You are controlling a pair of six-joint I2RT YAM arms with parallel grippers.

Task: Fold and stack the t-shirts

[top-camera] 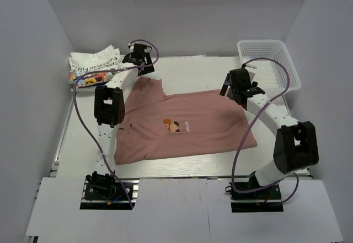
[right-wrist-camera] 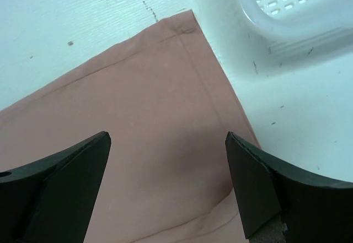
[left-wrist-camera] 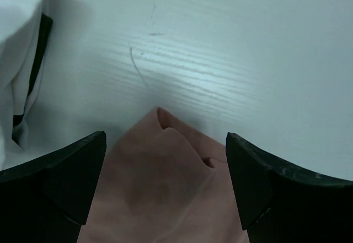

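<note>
My left gripper should move down next onto the sleeve's far corner (top-camera: 142,78) (left-wrist-camera: 159,118) nearest the white t-shirt and close on it, because that pink tip shows between its open fingers.
The dusty-pink t-shirt (top-camera: 185,124) lies spread on the table with its small pixel print facing up. My left gripper (top-camera: 138,66) is open just above the shirt's far left sleeve tip (left-wrist-camera: 165,166), fingers either side of it. My right gripper (top-camera: 230,91) is open over the shirt's far right hem corner (right-wrist-camera: 165,116). The white t-shirt (top-camera: 94,66) with colourful print lies crumpled at the far left; its edge shows in the left wrist view (left-wrist-camera: 22,61).
A white mesh basket (top-camera: 270,64) stands at the far right, close to my right gripper; its rim shows in the right wrist view (right-wrist-camera: 276,17). Grey walls enclose the table on three sides.
</note>
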